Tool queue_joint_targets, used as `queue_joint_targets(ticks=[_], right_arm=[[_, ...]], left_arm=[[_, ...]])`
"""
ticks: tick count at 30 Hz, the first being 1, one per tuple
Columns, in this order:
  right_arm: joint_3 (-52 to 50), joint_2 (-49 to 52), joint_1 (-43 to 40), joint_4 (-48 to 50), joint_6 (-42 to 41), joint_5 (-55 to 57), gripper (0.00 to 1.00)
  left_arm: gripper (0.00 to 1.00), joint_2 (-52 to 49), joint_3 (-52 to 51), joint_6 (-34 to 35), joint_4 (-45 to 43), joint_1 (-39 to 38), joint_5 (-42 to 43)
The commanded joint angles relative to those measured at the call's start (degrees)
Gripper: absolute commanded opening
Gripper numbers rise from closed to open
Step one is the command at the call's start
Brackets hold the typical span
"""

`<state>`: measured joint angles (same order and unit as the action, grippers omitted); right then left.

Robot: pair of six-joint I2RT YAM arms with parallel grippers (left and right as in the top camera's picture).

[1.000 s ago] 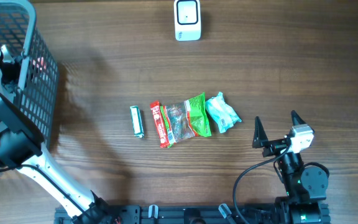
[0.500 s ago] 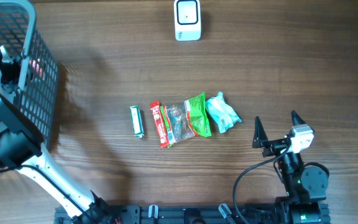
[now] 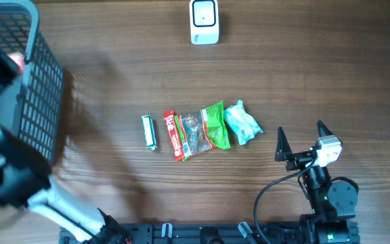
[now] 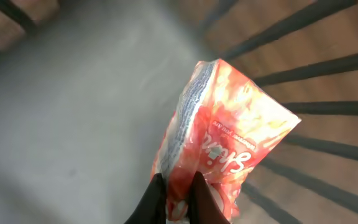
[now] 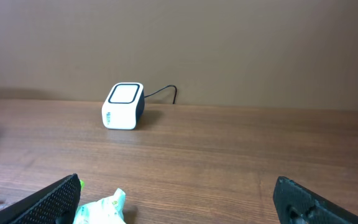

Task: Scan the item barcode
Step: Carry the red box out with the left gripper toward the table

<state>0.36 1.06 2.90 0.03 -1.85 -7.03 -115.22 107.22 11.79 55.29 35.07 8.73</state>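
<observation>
I will lift my left gripper over the basket's side next and lower the orange-red packet past the far end of the small green-white pack. I will release it there because the tabletop is bare.
My left gripper (image 4: 178, 186) is inside the dark mesh basket (image 3: 45, 95) at the table's left edge. It is shut on the lower edge of an orange-red snack packet (image 4: 229, 130). From overhead only a small reddish bit of that packet (image 3: 17, 62) shows past the blurred left arm. The white barcode scanner (image 3: 204, 22) stands at the far middle of the table, and the right wrist view also shows the scanner (image 5: 123, 106). My right gripper (image 3: 302, 139) rests near the front right, open and holding nothing, its fingers spread wide (image 5: 179, 193).
A row of packets lies mid-table: a small green-white pack (image 3: 149, 131), a red bar (image 3: 172, 135), a clear and green bag (image 3: 205, 127) and a mint-coloured packet (image 3: 242, 123). The mint-coloured packet (image 5: 104, 208) also shows just ahead of the right gripper. The scanner's cable trails behind it.
The left gripper has closed onto the orange-red packet in the basket, and the left arm now blurs with motion in the overhead view. The right arm has not moved.
</observation>
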Motion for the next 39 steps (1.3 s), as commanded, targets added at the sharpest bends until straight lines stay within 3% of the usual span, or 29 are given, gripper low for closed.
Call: queue_joint_targets(ticks=[1,6,10,15,18,24,32,37,39], right_arm=[[-0.07,-0.04,-0.28,0.35,0.33,0.59,1.00],[-0.07,-0.04,-0.28,0.35,0.31,0.59,1.00],[-0.07,-0.04,-0.28,0.35,0.31,0.59,1.00],[-0.07,-0.04,-0.28,0.35,0.31,0.59,1.00],[-0.07,-0.04,-0.28,0.35,0.33,0.59,1.00],[-0.07,-0.04,-0.28,0.35,0.31,0.59,1.00],[-0.07,-0.04,-0.28,0.35,0.33,0.59,1.00],[-0.07,-0.04,-0.28,0.35,0.33,0.59,1.00],[-0.07,-0.04,-0.28,0.35,0.33,0.59,1.00]], left_arm=[[0.04,17.90,2.43,5.57,2.08,0.31,-1.33],[0.04,30.75,2.40,6.91,9.05,-2.62,0.42],[0.04,36.09,2.40,6.32,16.20,-9.92,5.42],[0.04,35.93,1.81,-3.65,23.71,-21.53,16.22],[0.04,34.45,-0.13,-13.33,27.34,-28.52,27.98],[0.04,28.61,-2.34,-23.80,32.70,-36.28,48.85],[0.04,22.21,-2.34,-23.82,31.93,-37.48,46.29],[0.04,18.75,-2.51,-22.73,30.80,-38.34,32.33],[0.04,17.90,-4.50,-17.99,27.69,-39.32,24.02]])
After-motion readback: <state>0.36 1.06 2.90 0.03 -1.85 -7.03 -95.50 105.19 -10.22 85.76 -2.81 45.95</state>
